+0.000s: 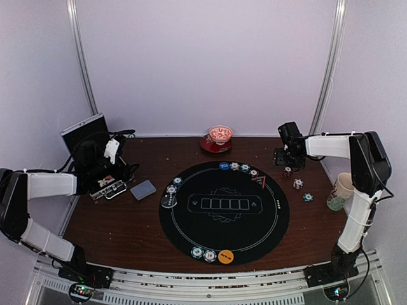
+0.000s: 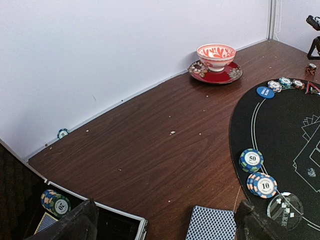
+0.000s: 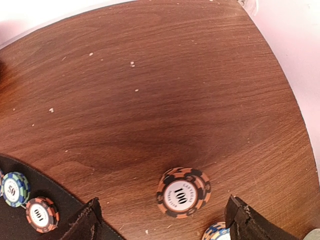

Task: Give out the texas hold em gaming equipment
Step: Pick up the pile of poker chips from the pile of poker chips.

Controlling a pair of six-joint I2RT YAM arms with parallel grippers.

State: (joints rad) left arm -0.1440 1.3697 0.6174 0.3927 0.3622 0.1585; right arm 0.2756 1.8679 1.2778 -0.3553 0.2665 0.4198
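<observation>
The orange-black chip stack [image 1: 287, 171] [image 3: 183, 192] lies on bare wood below the right gripper's fingers, so that gripper should next go down around it and close its fingers on the stack's sides.
My left gripper [image 2: 162, 227] is open and empty, low over the table between the open metal case [image 2: 120, 224] and a grey-blue-backed card deck [image 2: 212, 224]. In the top view it [image 1: 114, 176] sits left of the deck [image 1: 143, 189]. My right gripper [image 3: 167, 225] is open and empty, its jaws standing either side of an orange-black 100 chip stack [image 3: 183, 192] on bare wood, apart from it. Chip stacks [image 2: 251, 160] and a blue marker disc [image 2: 265, 92] sit on the black mat's rim; an orange disc [image 1: 226, 257] lies at its near edge. More chips [image 2: 55, 202] lie in the case.
The round black mat [image 1: 224, 213] fills the table's middle. A red-and-white bowl [image 1: 220, 133] on a red saucer stands at the back wall. A paper cup [image 1: 340, 190] stands at the right edge. Three loose chip stacks [image 1: 297, 183] lie right of the mat.
</observation>
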